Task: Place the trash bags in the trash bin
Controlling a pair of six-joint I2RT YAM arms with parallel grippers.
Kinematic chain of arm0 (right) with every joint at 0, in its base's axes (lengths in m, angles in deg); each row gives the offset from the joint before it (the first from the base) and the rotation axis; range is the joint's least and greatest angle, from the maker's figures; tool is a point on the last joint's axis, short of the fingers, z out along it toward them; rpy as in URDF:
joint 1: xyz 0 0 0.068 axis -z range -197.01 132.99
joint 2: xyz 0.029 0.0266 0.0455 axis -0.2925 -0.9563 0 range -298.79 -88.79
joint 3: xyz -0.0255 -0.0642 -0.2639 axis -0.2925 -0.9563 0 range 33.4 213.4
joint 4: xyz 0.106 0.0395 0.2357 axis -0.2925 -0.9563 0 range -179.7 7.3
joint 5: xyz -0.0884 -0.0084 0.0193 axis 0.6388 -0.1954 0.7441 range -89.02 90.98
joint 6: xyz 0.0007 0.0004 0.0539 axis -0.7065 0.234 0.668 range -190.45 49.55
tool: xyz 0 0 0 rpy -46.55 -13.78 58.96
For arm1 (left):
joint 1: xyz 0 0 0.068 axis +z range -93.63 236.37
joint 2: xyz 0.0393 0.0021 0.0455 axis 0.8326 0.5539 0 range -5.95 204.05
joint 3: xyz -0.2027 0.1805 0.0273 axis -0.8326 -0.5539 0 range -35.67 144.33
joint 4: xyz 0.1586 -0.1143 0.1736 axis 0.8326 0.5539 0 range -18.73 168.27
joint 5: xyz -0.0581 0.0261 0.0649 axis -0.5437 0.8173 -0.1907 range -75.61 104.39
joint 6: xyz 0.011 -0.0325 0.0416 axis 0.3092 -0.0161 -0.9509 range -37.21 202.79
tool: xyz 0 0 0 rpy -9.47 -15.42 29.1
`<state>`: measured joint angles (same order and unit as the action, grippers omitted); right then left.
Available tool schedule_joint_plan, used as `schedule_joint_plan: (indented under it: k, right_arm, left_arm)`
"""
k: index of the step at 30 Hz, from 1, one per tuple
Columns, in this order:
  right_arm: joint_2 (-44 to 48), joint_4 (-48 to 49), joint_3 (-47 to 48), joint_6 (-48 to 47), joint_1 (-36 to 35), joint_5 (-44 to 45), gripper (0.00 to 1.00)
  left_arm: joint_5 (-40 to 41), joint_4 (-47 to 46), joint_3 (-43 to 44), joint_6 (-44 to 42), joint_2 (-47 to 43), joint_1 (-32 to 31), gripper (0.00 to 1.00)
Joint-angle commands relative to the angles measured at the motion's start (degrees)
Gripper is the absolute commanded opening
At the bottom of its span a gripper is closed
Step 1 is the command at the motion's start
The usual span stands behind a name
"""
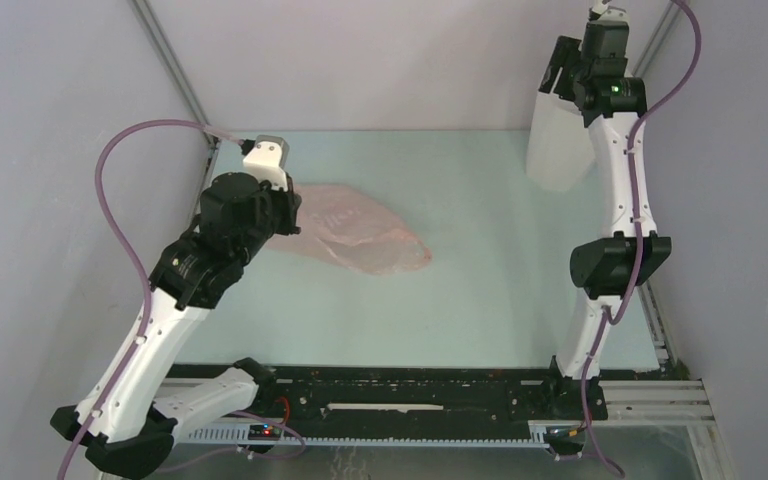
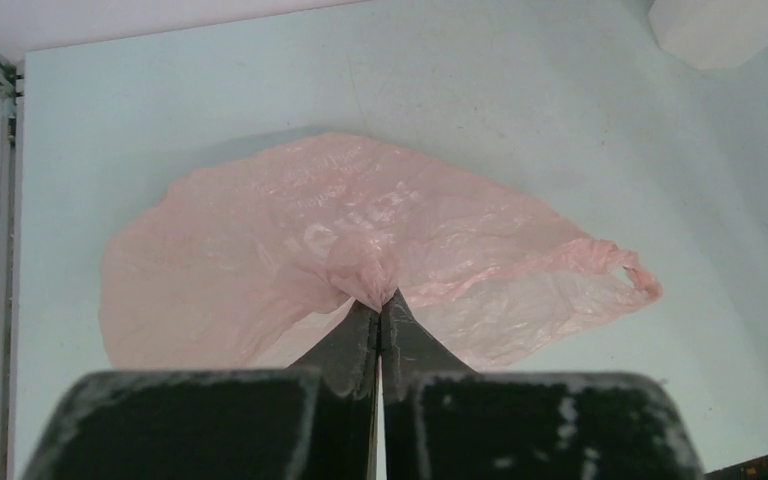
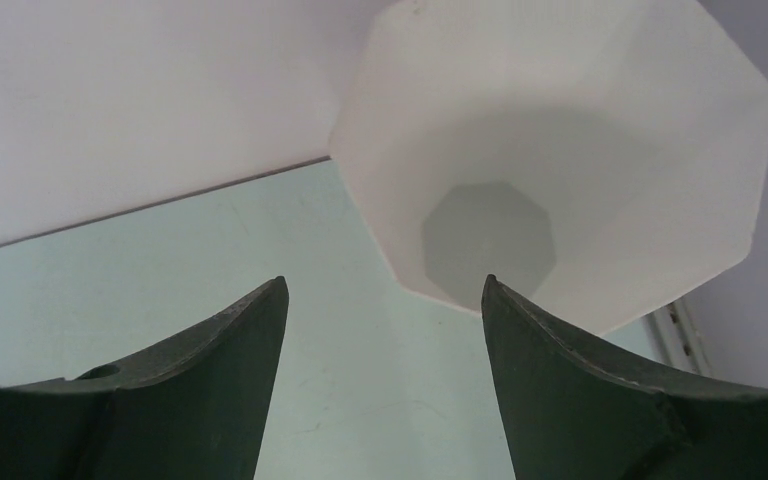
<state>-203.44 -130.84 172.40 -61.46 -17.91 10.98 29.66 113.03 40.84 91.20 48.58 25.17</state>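
The robot's right gripper will next go down to close on the trash bin's rim edge (image 1: pixel 542 95) (image 3: pixel 379 248) facing the bag, because that rim edge is below the gripper, between its open fingers.
The pale-pink trash bag (image 1: pixel 360 235) lies spread and wrinkled on the pale green table (image 1: pixel 470 290), left of centre. My left gripper (image 2: pixel 381 298) is shut on a pinched fold of the trash bag (image 2: pixel 360 235) near its middle. In the top view the left gripper (image 1: pixel 288 215) sits at the bag's left end. The white faceted trash bin (image 1: pixel 558 140) stands upright at the far right. My right gripper (image 3: pixel 384 285) hovers open just above the trash bin (image 3: pixel 560 150), beside its near rim, looking down into its empty inside. Nothing is between its fingers.
Metal frame posts rise at the back left (image 1: pixel 175 60) and back right corners. Grey walls close in the table on three sides. A black rail (image 1: pixel 410 395) with the arm bases runs along the near edge.
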Motion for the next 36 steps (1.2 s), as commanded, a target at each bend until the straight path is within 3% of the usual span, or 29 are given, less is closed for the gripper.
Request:
schedule_joint_plan:
  k: [1,9,19,25,30,36]
  right_arm:
    - [-1.63,1.19,0.56,-5.09,0.47,-0.26,0.8]
    - [-5.39,1.25,0.12,-11.6,0.47,-0.59,0.8]
    - [-10.67,2.71,3.01,-12.96,2.33,-2.73,0.67]
    - [-10.87,2.17,3.33,-12.21,1.96,-3.39,0.45]
    - [-9.24,1.03,2.5,-10.59,1.1,-1.94,0.18]
    - [-3.73,-0.66,-3.25,-11.23,-4.44,1.48,0.01]
  left_arm:
    - [-1.07,-0.65,-0.48,-1.62,0.0,-1.11,0.0]
    - [-0.3,-0.47,0.38,-1.86,0.52,-1.12,0.0]
    - [-0.16,0.58,1.21,-0.56,0.36,-1.14,0.0]
    - [0.29,0.71,1.02,-0.36,-0.21,-1.12,0.0]
    - [0.2,0.17,1.46,-0.27,-0.04,-1.06,0.0]
    - [-0.54,0.77,2.24,0.76,0.04,-1.05,0.0]
